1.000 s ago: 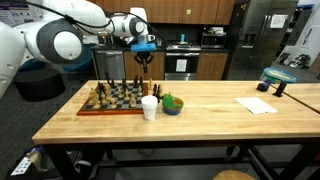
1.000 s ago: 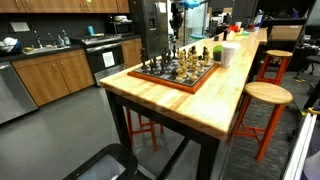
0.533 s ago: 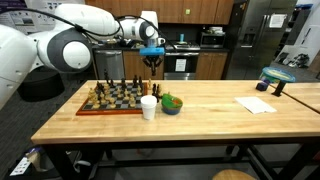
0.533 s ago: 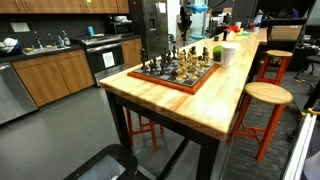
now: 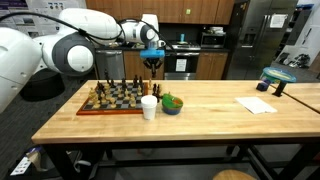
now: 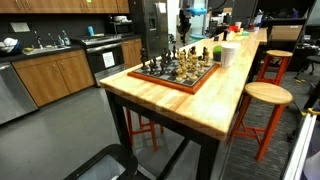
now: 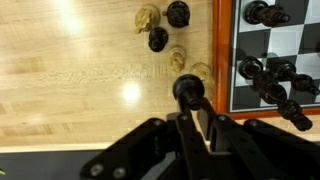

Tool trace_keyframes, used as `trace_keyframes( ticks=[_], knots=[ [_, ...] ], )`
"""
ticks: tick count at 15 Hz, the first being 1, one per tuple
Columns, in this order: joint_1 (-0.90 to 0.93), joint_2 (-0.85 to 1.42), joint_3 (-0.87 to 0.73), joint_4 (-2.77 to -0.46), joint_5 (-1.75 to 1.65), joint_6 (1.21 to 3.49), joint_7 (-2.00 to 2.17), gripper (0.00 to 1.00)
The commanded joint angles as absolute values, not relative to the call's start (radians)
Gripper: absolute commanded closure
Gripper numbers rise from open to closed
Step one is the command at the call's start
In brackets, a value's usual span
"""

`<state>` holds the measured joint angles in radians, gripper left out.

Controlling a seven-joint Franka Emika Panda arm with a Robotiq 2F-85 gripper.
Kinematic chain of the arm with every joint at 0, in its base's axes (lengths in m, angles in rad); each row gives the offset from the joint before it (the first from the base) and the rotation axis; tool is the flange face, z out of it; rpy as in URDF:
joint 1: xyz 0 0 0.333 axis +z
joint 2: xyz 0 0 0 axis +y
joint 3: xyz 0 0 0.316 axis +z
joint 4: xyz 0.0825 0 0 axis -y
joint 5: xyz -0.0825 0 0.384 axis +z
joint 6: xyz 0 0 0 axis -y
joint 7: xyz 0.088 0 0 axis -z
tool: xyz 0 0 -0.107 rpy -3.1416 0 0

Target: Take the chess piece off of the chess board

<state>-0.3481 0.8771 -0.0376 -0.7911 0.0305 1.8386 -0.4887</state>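
Observation:
My gripper moves down and eases away from the board's reddish rim (image 7: 222, 55) onto bare table next, because a pale piece stands close beside the dark one.
The chess board (image 5: 110, 108) lies at one end of the wooden table, with several light and dark pieces standing on it; it also shows in an exterior view (image 6: 180, 78). My gripper (image 5: 152, 60) hangs well above the board's far edge and also shows in an exterior view (image 6: 185, 22). In the wrist view my gripper (image 7: 192, 105) is shut on a dark chess piece (image 7: 188, 90), held over bare table just beside the board's reddish rim (image 7: 222, 55). Several pieces (image 7: 158, 39) stand on the table off the board.
A white cup (image 5: 149, 107) and a blue bowl with something green (image 5: 172, 104) stand next to the board. A paper sheet (image 5: 257, 105) and a blue-topped object (image 5: 279, 78) are at the far end. A stool (image 6: 265, 95) stands beside the table.
My gripper has come down and shifted a little away from the board with the dark piece in it. It has barely moved in the last half second.

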Motion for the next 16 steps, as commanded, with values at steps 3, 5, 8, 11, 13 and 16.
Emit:
trace_keyframes(
  ticks=[3,5,8,11,13,16],
  knots=[
    [-0.358,1.009,-0.023,-0.629,0.037,1.813,-0.482,0.96],
    [-0.358,1.036,-0.025,-0.606,0.044,1.829,-0.478,0.96],
    [-0.363,1.074,-0.023,-0.557,0.050,1.843,-0.476,0.96],
    [-0.367,1.097,-0.020,-0.528,0.062,1.851,-0.479,0.96],
    [-0.370,1.110,-0.020,-0.516,0.068,1.856,-0.481,0.96],
    [-0.373,1.127,-0.020,-0.504,0.077,1.861,-0.484,0.96]
  ],
)
